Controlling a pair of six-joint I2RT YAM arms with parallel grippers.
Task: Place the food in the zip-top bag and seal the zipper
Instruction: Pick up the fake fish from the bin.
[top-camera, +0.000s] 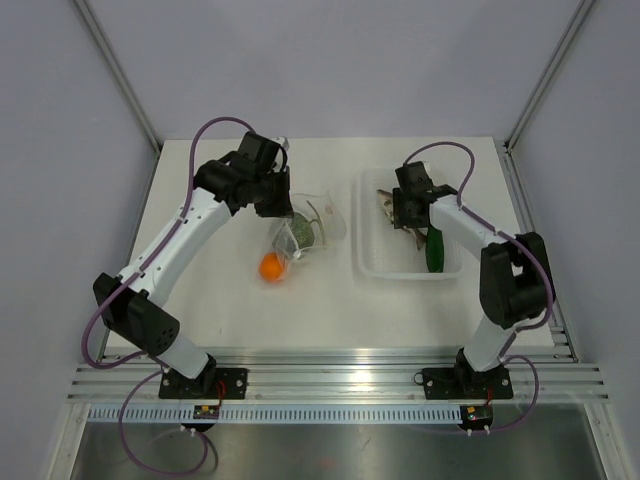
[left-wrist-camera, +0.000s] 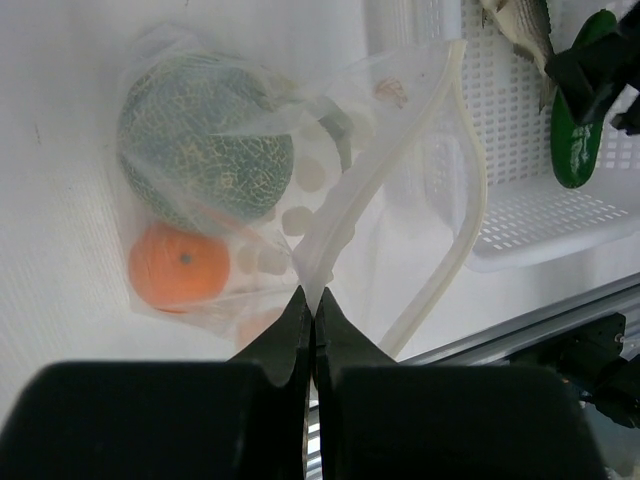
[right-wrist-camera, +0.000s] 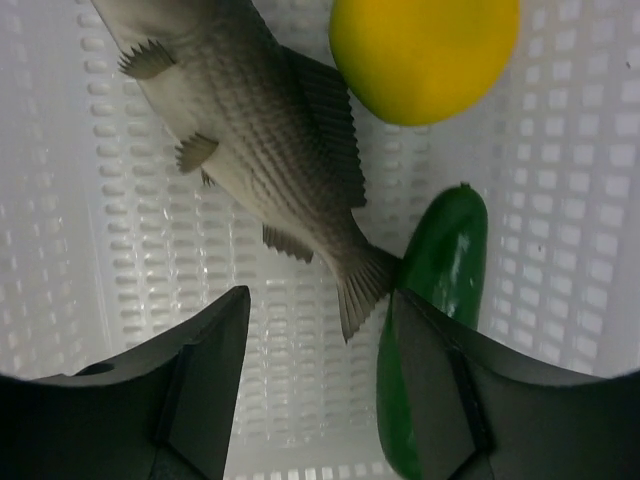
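Observation:
The cucumber is crowding one finger of my right gripper, so the gripper needs to move away from it toward the fish's body next. Then it needs to go down onto the tail's narrow root (top-camera: 416, 233) (right-wrist-camera: 341, 242).
The zip-top bag (top-camera: 312, 226) lies crumpled at mid-table with its mouth gaping. My left gripper (left-wrist-camera: 312, 297) is shut on the zipper (left-wrist-camera: 375, 170) strip at the bag's rim. Through the plastic show the netted green melon (left-wrist-camera: 200, 140) and the orange fruit (left-wrist-camera: 178, 268). My right gripper (right-wrist-camera: 320, 300) hangs open low over the white tray (right-wrist-camera: 60, 200). The fish (right-wrist-camera: 250, 120) has its tail between the fingers without touching them. The cucumber (right-wrist-camera: 445, 270) lies below the right finger. The lemon (right-wrist-camera: 425, 50) sits beyond it.
The perforated tray (top-camera: 375, 262) stands just right of the bag, and the cucumber (top-camera: 434, 250) lies along its right side. Metal rails run along the table's near edge. Frame posts rise at the back corners.

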